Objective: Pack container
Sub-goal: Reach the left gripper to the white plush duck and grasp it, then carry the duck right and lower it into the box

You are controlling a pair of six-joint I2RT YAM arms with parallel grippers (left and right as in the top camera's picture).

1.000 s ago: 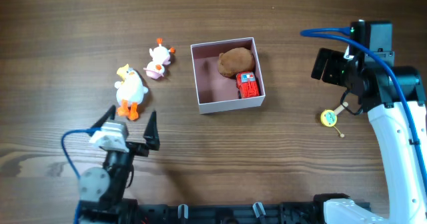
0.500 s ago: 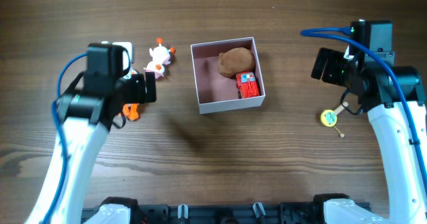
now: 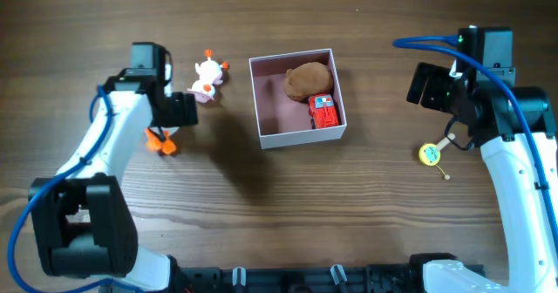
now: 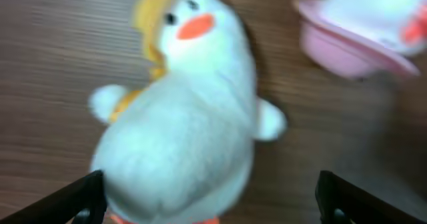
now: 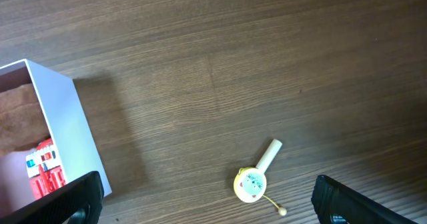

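I should first shift my left gripper left in the left wrist view, to lower to the duck's round belly (image 4: 175,161).
The container (image 3: 301,138), a small white box with a pink inside, stands mid-table and holds a brown plush (image 3: 307,79) and a red toy car (image 3: 324,112). My left gripper (image 3: 166,110) hangs over a white duck plush, whose orange feet (image 3: 157,140) show below it. In the left wrist view the duck (image 4: 187,117) takes up the left and middle of the frame. The left gripper (image 4: 210,207) is open, one finger on each side of the duck's lower body. My right gripper (image 3: 425,85) is open and empty to the right of the container; its fingers (image 5: 213,207) sit above bare wood.
A small white and pink toy (image 3: 207,79) lies between the duck and the container; it also shows in the left wrist view (image 4: 360,37). A yellow rattle with a stick (image 3: 429,153) lies at the right and shows in the right wrist view (image 5: 252,184). The container's white wall (image 5: 63,131) is at that view's left.
My left arm has swung from the table's front edge to above the duck, which is now mostly hidden in the overhead view. The right arm has not moved.
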